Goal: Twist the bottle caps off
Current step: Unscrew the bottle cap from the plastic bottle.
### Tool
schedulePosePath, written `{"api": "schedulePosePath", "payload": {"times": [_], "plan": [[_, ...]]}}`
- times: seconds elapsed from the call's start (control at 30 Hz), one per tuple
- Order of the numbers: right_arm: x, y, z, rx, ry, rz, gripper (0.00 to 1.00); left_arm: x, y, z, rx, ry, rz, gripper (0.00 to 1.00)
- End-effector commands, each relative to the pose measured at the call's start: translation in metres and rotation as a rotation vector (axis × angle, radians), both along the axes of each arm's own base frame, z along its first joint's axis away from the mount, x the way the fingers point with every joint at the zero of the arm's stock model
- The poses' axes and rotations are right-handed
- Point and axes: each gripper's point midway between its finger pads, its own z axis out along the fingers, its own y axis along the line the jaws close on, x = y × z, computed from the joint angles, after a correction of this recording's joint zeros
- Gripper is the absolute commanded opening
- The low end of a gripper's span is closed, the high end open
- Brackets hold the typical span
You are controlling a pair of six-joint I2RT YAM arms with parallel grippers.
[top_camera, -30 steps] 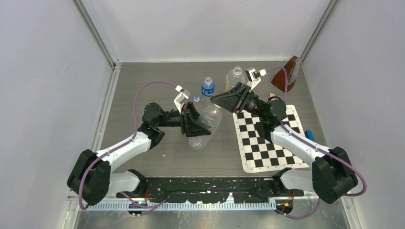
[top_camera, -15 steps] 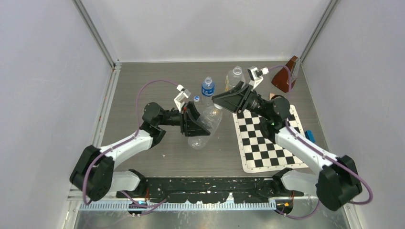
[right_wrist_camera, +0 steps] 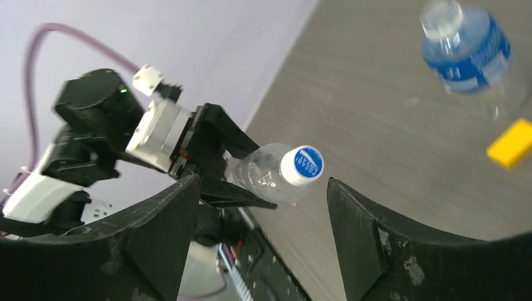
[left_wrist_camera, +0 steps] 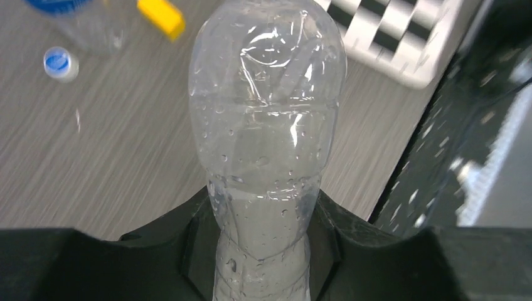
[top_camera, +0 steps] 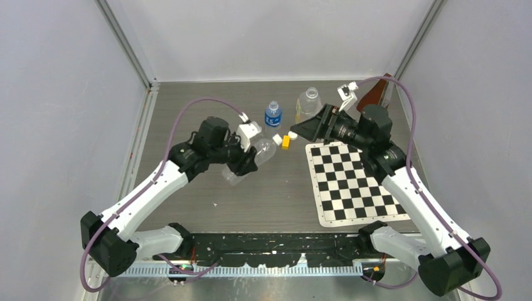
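Note:
The white cap is still on the bottle's neck, to the left in the top view, so my right gripper next needs to move that way and back around it.
My left gripper (top_camera: 246, 164) (left_wrist_camera: 263, 251) is shut on the body of a slim clear unlabelled bottle (top_camera: 258, 152) (left_wrist_camera: 266, 119), held tilted above the table. Its white cap with a blue top (right_wrist_camera: 302, 164) (top_camera: 276, 138) sits on the neck and points toward my right gripper (top_camera: 302, 130) (right_wrist_camera: 261, 182). That gripper is open, a short way off the cap, with nothing between its fingers. A small blue-labelled bottle (top_camera: 272, 115) (right_wrist_camera: 470, 56) stands behind with a bare neck. A loose cap (left_wrist_camera: 61, 64) lies on the table. A wider bottle (top_camera: 308, 103) stands at the back.
A yellow block (top_camera: 286, 140) (right_wrist_camera: 511, 143) lies on the table between the two grippers. A black-and-white checkerboard mat (top_camera: 351, 182) covers the right side under my right arm. Walls close in the table at the left, back and right.
My right gripper has opened, let go of the cap end and drawn back to the right. My left arm has swung the bottle left and back; the cap stays on it.

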Motion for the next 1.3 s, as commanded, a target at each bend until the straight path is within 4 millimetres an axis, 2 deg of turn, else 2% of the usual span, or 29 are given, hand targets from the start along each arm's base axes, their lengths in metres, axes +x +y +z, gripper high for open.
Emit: {"api": "schedulePosePath", "payload": {"times": [0.0,0.07,0.27,0.43,0.5,0.53,0.63,0.97,1.1,1.2,1.27], "plan": [[-0.018,0.006,-0.049,-0.073,0.206,0.154,0.79,-0.013,0.06,-0.05,0.46,-0.103,-0.057,0.0],[-0.025,0.014,-0.053,-0.034,0.25,0.227,0.8,-0.013,0.061,-0.049,0.46,-0.161,-0.084,0.0],[-0.03,0.034,-0.071,0.099,0.413,0.378,0.78,-0.024,0.036,-0.021,0.277,-0.384,-0.192,0.0],[-0.035,0.049,-0.076,0.158,0.458,0.433,0.75,-0.027,0.03,-0.017,0.26,-0.411,-0.225,0.0],[-0.035,0.055,-0.08,0.156,0.482,0.446,0.72,-0.027,0.029,-0.019,0.27,-0.411,-0.235,0.0],[-0.034,0.058,-0.082,0.157,0.488,0.451,0.67,-0.026,0.029,-0.019,0.275,-0.413,-0.235,0.0],[-0.037,0.064,-0.085,0.168,0.506,0.473,0.62,-0.026,0.029,-0.018,0.279,-0.425,-0.235,0.0],[-0.045,0.064,-0.094,0.161,0.53,0.507,0.55,-0.023,0.034,-0.02,0.304,-0.432,-0.216,0.0],[-0.051,0.061,-0.103,0.11,0.553,0.511,0.56,-0.024,0.035,-0.02,0.303,-0.435,-0.214,0.0],[-0.054,0.058,-0.105,0.06,0.515,0.516,0.49,-0.023,0.035,-0.02,0.305,-0.436,-0.212,0.0],[-0.057,0.056,-0.106,0.045,0.516,0.519,0.48,-0.024,0.035,-0.019,0.302,-0.437,-0.213,0.0]]}}
